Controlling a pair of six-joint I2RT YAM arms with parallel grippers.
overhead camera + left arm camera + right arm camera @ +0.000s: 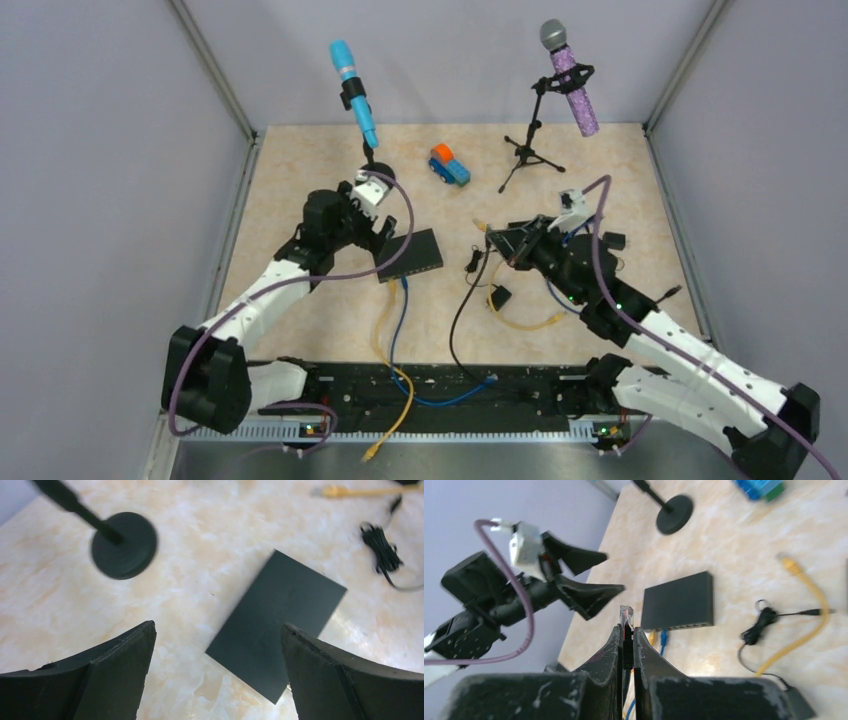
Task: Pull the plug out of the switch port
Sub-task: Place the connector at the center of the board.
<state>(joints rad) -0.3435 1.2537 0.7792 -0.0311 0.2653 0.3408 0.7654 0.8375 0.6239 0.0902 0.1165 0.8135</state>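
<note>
The plug is free, so the robot's right gripper will next lift the clear plug outward, then lower it toward the open table by the loose yellow cable (518,286) (825,666).
The black network switch (412,255) lies flat on the table, left of centre. A yellow cable (388,300) and a blue cable (402,305) run into its near side; their plugs show in the right wrist view (652,636). My left gripper (385,237) is open just over the switch's left end; the switch (275,625) lies between and beyond its fingers (120,660). My right gripper (497,243) is to the right of the switch, off the table, shut on a clear plug with a black boot (626,616). The plug is free of the switch (679,601).
A blue microphone (352,90) on a round base (124,545) stands behind the switch. A purple microphone (572,85) on a tripod is at the back right. A toy truck (449,165), a coiled black lead (382,555), a loose yellow cable (525,320) and a black adapter (500,297) lie mid-table.
</note>
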